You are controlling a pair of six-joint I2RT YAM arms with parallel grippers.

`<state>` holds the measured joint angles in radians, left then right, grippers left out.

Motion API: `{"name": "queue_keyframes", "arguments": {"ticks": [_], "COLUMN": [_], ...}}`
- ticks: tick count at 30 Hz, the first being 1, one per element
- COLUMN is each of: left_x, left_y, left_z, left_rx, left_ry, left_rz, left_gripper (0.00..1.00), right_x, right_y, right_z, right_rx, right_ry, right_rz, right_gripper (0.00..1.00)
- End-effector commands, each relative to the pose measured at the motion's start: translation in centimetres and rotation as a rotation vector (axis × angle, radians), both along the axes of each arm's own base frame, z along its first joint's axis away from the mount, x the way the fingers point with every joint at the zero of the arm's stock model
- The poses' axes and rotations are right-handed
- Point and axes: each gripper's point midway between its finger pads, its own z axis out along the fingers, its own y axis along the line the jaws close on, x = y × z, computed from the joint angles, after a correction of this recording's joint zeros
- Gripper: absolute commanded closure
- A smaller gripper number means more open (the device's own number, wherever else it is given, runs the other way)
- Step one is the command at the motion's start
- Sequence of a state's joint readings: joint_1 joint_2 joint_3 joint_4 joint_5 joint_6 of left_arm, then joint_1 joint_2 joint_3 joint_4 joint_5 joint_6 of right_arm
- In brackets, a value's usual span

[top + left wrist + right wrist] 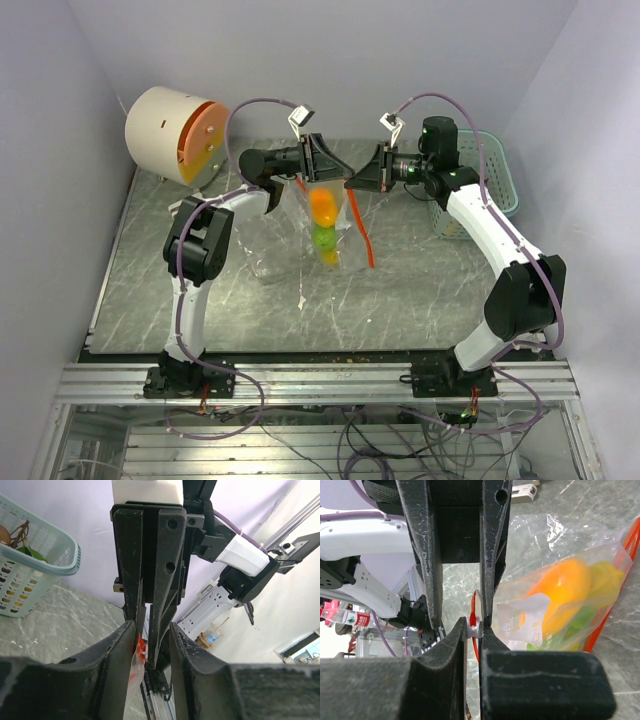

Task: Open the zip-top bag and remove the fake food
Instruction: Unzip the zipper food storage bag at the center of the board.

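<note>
My right gripper should next pull the white zip slider back along the bag's red zip, toward the zip's near end (370, 263), and then open there.
The zip-top bag (322, 228) hangs in the air between my two grippers, its red zip strip (362, 232) dangling down its right side. Fake food shows through the plastic: an orange piece (561, 587) above green bits (577, 621), also visible in the top view as the orange piece (321, 205). My right gripper (474, 628) is shut on the bag's white zip slider and red strip. My left gripper (152, 632) stands open with a gap. The bag's red corner (140, 649) rests against its left finger only. The two grippers face each other closely.
A pale teal basket (492, 190) stands at the back right and holds some items; it also appears in the left wrist view as the basket (35, 575). A white and orange cylinder (172, 135) sits at the back left. The marble tabletop (230, 300) lies below the bag.
</note>
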<state>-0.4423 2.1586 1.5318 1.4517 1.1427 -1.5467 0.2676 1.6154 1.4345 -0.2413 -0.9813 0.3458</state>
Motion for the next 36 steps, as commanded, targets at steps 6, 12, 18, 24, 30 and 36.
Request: {"name": "queue_keyframes", "arguments": {"ticks": [6, 12, 18, 24, 30, 36], "left_x": [-4.0, -2.4, 0.8, 4.1, 7.1, 8.8], "left_y": [1.4, 1.8, 3.9, 7.4, 12.2, 15.5], "left_z": [1.6, 2.2, 3.8, 5.5, 6.8, 7.6], "left_rx": [-0.077, -0.114, -0.173, -0.218, -0.249, -0.27], "left_ry": [-0.28, -0.229, -0.201, -0.199, -0.204, -0.208], "left_rz": [-0.038, 0.008, 0.102, 0.206, 0.332, 0.408], "left_gripper": [0.93, 0.93, 0.93, 0.93, 0.93, 0.93], "right_x": [0.8, 0.6, -0.3, -1.7, -3.2, -5.1], "right_y": [0.1, 0.0, -0.2, -0.9, -1.9, -2.7], "right_z": [1.7, 1.4, -0.6, -3.6, -5.8, -7.4], "right_rx": [0.03, 0.028, 0.008, -0.031, -0.092, -0.125], "right_ry": [-0.048, -0.037, -0.001, 0.049, 0.08, 0.114], "right_rz": [-0.017, -0.022, -0.027, -0.045, -0.054, -0.069], "right_gripper": [1.0, 1.0, 1.0, 1.0, 1.0, 1.0]}}
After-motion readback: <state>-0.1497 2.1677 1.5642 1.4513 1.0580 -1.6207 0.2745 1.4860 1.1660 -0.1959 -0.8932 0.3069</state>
